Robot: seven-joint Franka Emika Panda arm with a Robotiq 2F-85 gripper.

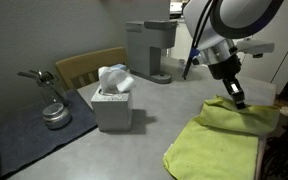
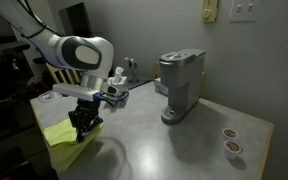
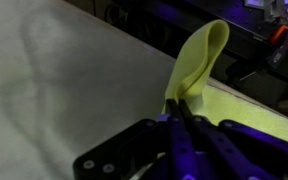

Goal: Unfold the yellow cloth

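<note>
The robot's gripper needs to turn, pull the cloth toward the table's edge and let go of the cloth's corner there, since the cloth is still bunched up in a fold at the gripper's fingers.
The yellow cloth (image 1: 216, 137) lies at the table's edge, partly folded. It also shows in an exterior view (image 2: 66, 132). My gripper (image 1: 235, 98) is shut on a corner of the cloth and lifts it. In the wrist view the jaws (image 3: 175, 107) pinch a fold of yellow cloth (image 3: 199, 55) that stands up above them. In an exterior view my gripper (image 2: 81, 122) sits over the cloth.
A grey tissue box (image 1: 112, 100) stands mid-table. A coffee machine (image 1: 150, 50) (image 2: 180, 84) stands behind. A metal bowl and ladle (image 1: 54, 112) rest on a dark mat. Two small pods (image 2: 230, 140) lie near the table corner. A wooden chair (image 1: 89, 66) is behind.
</note>
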